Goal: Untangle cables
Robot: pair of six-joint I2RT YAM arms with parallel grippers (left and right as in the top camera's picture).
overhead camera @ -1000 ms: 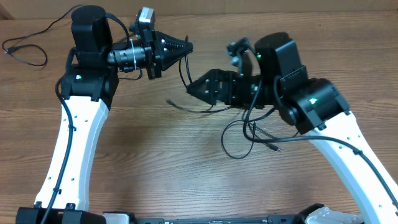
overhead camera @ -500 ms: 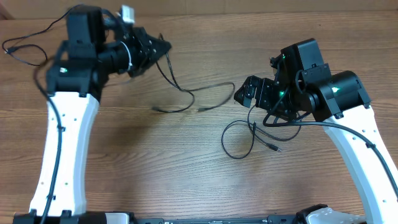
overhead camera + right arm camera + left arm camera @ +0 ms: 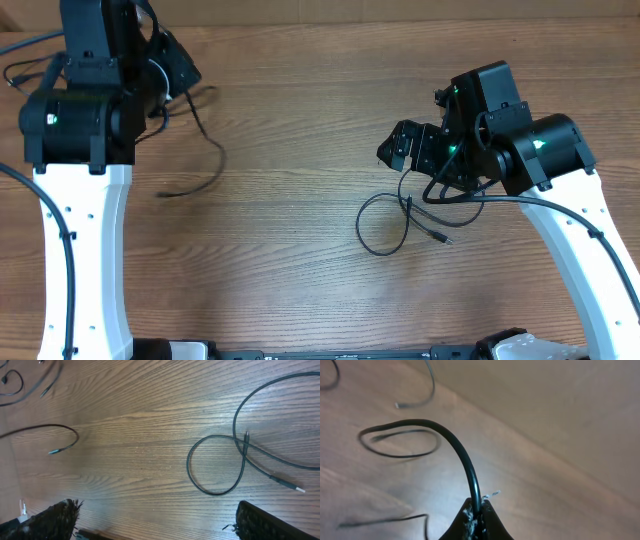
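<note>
The robot next needs to swing its left gripper sideways and down to let go of the cable, since the bare tabletop strip (image 3: 11, 130) lies below the gripper, to the left in the overhead view.
My left gripper (image 3: 188, 78) is at the back left, shut on one black cable (image 3: 218, 158). That cable hangs from it, curves down and trails to a free end on the table near the left arm. In the left wrist view the cable (image 3: 451, 440) rises from between the closed fingertips (image 3: 470, 516) and arcs over in a loop. A second cable (image 3: 383, 226) lies in a loose loop at centre right with a small plug (image 3: 441, 238). My right gripper (image 3: 393, 150) hovers well above that loop, open and empty. In the right wrist view the loop (image 3: 216, 464) lies ahead of the wide-apart fingers (image 3: 52, 520).
A third thin cable (image 3: 28, 78) lies at the far back left corner of the wooden table (image 3: 300, 260). The white links of both arms run down either side toward the front edge. The right arm's own thick wire (image 3: 440, 190) hangs beside the looped cable.
My left arm has swung far to the left, carrying its cable away from the looped cable at centre right. The right arm drew back to the right earlier and has since stayed still, open.
</note>
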